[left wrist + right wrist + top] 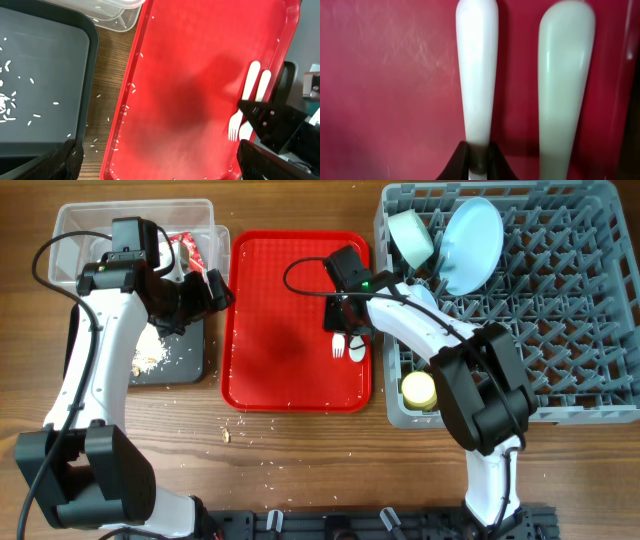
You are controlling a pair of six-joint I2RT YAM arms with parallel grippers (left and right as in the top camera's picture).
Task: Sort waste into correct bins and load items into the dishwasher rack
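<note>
My right gripper should next rise over the rack's side, go down near the yellow cup (418,388) and release the fork in the grey rack, where dishes already stand.
My right gripper (345,328) is shut on the handle of the white fork (477,70), low on the red tray (280,340) by its right rim. The white spoon (565,75) lies beside it; the fork (239,112) and spoon (260,87) also show in the left wrist view. My left gripper (215,288) is open and empty above the tray's left edge (165,165). The grey rack (560,330) holds a bowl (410,235), the blue plate (472,245) and the yellow cup (418,388). The red wrapper (188,252) lies in the clear tub (75,225). Rice scraps (150,355) lie in the black tray (188,365).
Loose rice grains lie on the wood table (240,430) in front of the red tray and between it and the black tray (97,135). The rack stands tight against the red tray's right side. My left arm covers much of the tub and black tray.
</note>
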